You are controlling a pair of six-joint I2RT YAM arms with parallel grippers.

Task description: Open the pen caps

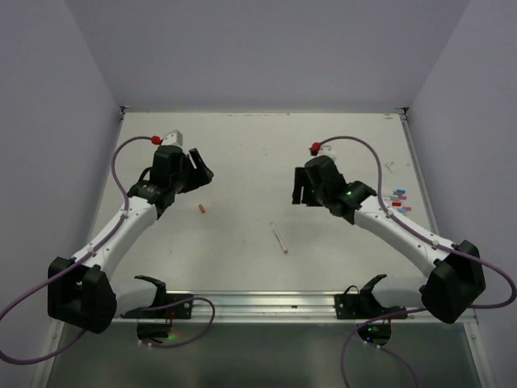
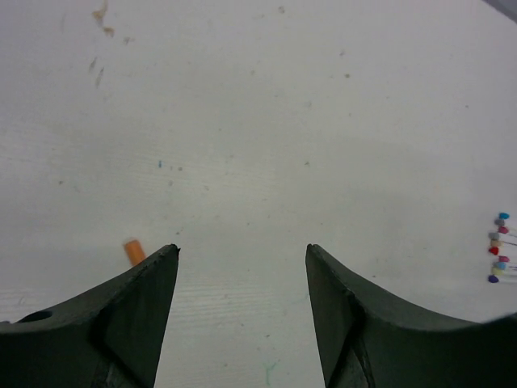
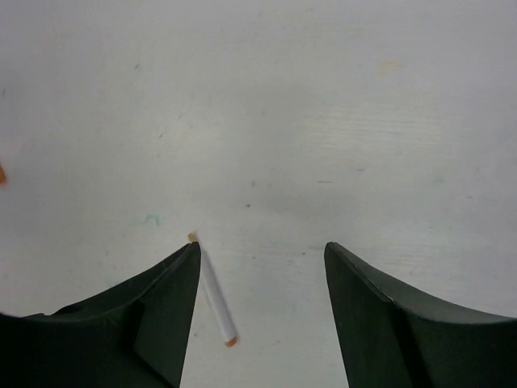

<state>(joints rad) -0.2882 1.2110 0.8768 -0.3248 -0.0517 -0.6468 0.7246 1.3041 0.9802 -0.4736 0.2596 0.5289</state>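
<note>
My right gripper should next swing right in the top view, turn and lower onto the pen cluster's near edge (image 1: 405, 209), with still-capped pens below it.
A short orange pen cap (image 1: 201, 208) lies alone on the white table, just below my left gripper (image 1: 198, 174). In the left wrist view the cap (image 2: 134, 251) sits beside the left fingertip, outside the open, empty gripper (image 2: 242, 250). A thin white pen body (image 1: 279, 238) with an orange tip lies mid-table. In the right wrist view this pen body (image 3: 214, 295) lies by the left finger of my open, empty right gripper (image 3: 260, 246). My right gripper (image 1: 300, 194) hovers up and to the right of the pen body. A cluster of capped pens (image 1: 397, 202) lies at the right; their coloured caps also show in the left wrist view (image 2: 498, 246).
A metal rail (image 1: 266, 303) runs along the near edge between the two arm bases. Grey walls close in the table at the back and on both sides.
</note>
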